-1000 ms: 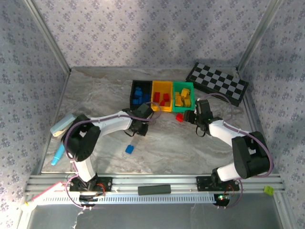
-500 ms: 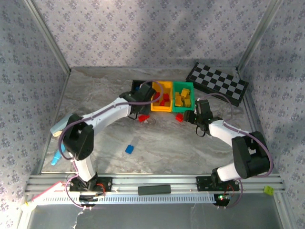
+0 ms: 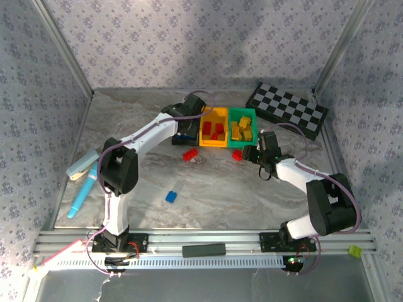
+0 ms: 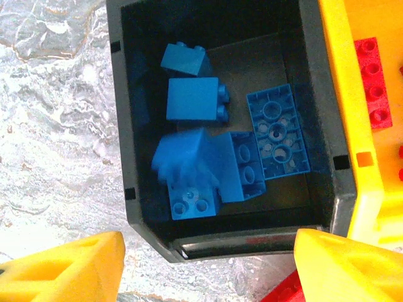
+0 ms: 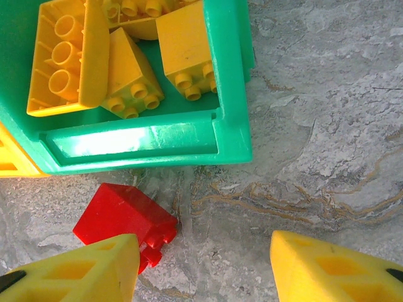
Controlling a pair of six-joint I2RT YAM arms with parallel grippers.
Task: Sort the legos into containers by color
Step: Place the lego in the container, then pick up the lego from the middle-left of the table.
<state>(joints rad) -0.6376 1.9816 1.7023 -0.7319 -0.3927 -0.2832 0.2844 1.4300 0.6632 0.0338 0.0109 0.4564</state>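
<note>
The lone blue lego is below the left gripper and nearer the arm bases, so the robot should bring that gripper back from the black container and down around the lego.
My left gripper hangs open over the black container, its yellow fingers wide apart at the bin's near wall. A blurred blue lego is loose in the bin among several other blue legos. The yellow container holds red legos, and the green container holds yellow legos. Open as well, my right gripper is low over the table in front of the green bin, with a red lego against its left finger. It also shows from above, the right gripper.
A second red lego lies on the table before the black bin, and a blue lego lies nearer the arm bases. A light blue marker rests at the left edge. A checkerboard lies at the back right.
My left arm swung from mid-table up to the black bin and its gripper opened, letting a blue lego drop in. The right arm stayed still.
</note>
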